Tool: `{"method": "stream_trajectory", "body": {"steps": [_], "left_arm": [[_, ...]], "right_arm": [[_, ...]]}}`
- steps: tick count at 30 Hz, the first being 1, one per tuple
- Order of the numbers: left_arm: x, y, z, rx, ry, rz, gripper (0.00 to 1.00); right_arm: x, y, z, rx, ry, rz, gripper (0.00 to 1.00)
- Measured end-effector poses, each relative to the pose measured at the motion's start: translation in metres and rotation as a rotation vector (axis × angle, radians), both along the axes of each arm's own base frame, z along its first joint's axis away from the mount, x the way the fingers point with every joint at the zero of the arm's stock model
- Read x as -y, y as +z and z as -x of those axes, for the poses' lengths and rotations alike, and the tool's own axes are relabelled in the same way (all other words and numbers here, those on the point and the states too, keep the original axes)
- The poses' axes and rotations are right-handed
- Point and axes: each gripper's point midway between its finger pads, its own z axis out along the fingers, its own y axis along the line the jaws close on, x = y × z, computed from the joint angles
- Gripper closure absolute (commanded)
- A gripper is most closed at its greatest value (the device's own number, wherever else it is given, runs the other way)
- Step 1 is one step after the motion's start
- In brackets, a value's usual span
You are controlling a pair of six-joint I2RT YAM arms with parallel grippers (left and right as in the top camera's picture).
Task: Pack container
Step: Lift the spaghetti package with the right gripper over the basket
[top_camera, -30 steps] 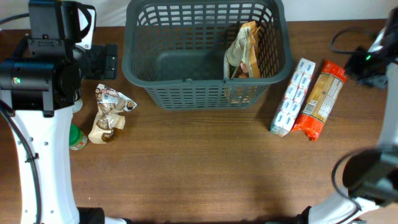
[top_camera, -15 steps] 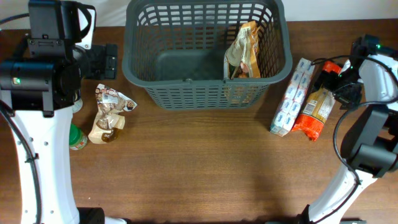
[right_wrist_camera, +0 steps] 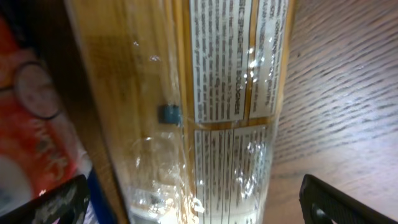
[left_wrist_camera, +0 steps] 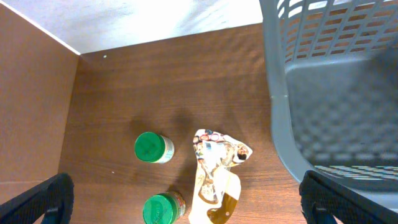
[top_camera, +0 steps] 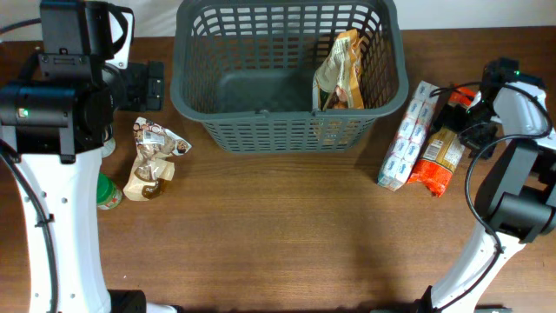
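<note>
The robot's open right fingers already straddle the packet, so the right gripper will next come down around the spaghetti packet at its middle (top_camera: 448,136) (right_wrist_camera: 195,160) and close both fingers in on the packet's long sides.
The container (top_camera: 287,130), a dark grey slotted basket, stands at the back middle with a tan snack bag (top_camera: 339,74) leaning inside its right end. My right gripper (top_camera: 455,115) hangs low over an orange spaghetti packet (top_camera: 437,156), open. In the right wrist view its gripper (right_wrist_camera: 202,208) straddles the clear packet (right_wrist_camera: 224,106), with a gap still showing on the right side. My left gripper (top_camera: 142,85) is open, high at the basket's left. In the left wrist view that gripper (left_wrist_camera: 199,202) is empty above a crumpled bag (left_wrist_camera: 217,180) and the container's wall (left_wrist_camera: 280,124).
A white and blue box (top_camera: 408,135) lies just left of the spaghetti packet. Left of the basket lie the crumpled bag (top_camera: 152,156) and a green-lidded jar (top_camera: 106,193). The left wrist view shows two green-lidded jars (left_wrist_camera: 153,147) (left_wrist_camera: 163,208).
My right arm has swung in from the right edge and come down over the spaghetti packet, its jaws now spread wide. The left arm has not moved.
</note>
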Motion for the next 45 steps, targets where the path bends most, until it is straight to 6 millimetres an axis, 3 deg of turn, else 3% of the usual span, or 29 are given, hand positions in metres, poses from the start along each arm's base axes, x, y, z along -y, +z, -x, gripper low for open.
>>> {"method": "stream_trajectory", "body": {"steps": [6,10,12,13,14,25,29,31,33,36,37,39,40,41,43,45], "left_arm": [[0.000,0.000,0.000,0.000,0.000,0.000,0.01],[0.000,0.000,0.000,0.000,0.000,0.000,0.01],[0.000,0.000,0.000,0.000,0.000,0.000,0.01],[0.000,0.000,0.000,0.000,0.000,0.000,0.01],[0.000,0.000,0.000,0.000,0.000,0.000,0.01],[0.000,0.000,0.000,0.000,0.000,0.000,0.01],[0.000,0.000,0.000,0.000,0.000,0.000,0.01],[0.000,0.000,0.000,0.000,0.000,0.000,0.01],[0.000,0.000,0.000,0.000,0.000,0.000,0.01],[0.000,0.000,0.000,0.000,0.000,0.000,0.01],[0.000,0.000,0.000,0.000,0.000,0.000,0.01],[0.000,0.000,0.000,0.000,0.000,0.000,0.01],[0.000,0.000,0.000,0.000,0.000,0.000,0.01],[0.000,0.000,0.000,0.000,0.000,0.000,0.01],[0.000,0.000,0.000,0.000,0.000,0.000,0.01],[0.000,0.000,0.000,0.000,0.000,0.000,0.01]], "right_arm": [[-0.002,-0.009,0.004,-0.014,-0.018,-0.005,0.17],[-0.002,-0.012,0.008,-0.026,-0.020,-0.005,0.37],[-0.004,-0.014,0.009,-0.030,-0.018,-0.007,0.65],[-0.004,-0.015,0.009,-0.032,-0.021,-0.008,0.91],[-0.005,-0.016,0.010,-0.033,-0.020,-0.007,0.96],[-0.009,-0.001,0.026,-0.079,-0.021,-0.013,0.96],[-0.009,0.021,0.032,-0.083,-0.021,-0.004,0.96],[-0.006,0.048,0.026,-0.026,-0.022,0.019,0.96],[-0.001,0.091,0.013,0.089,-0.024,0.060,0.96],[0.003,0.186,0.002,0.331,-0.028,0.148,0.96],[0.001,0.231,0.005,0.440,-0.028,0.186,0.96],[-0.007,0.289,0.020,0.578,-0.014,0.235,0.96],[-0.015,0.318,0.030,0.649,0.014,0.261,0.96],[-0.035,0.359,0.046,0.764,0.096,0.290,0.96],[-0.065,0.390,0.059,0.865,0.244,0.307,0.96],[-0.109,0.409,0.070,0.948,0.457,0.301,0.96]]}}
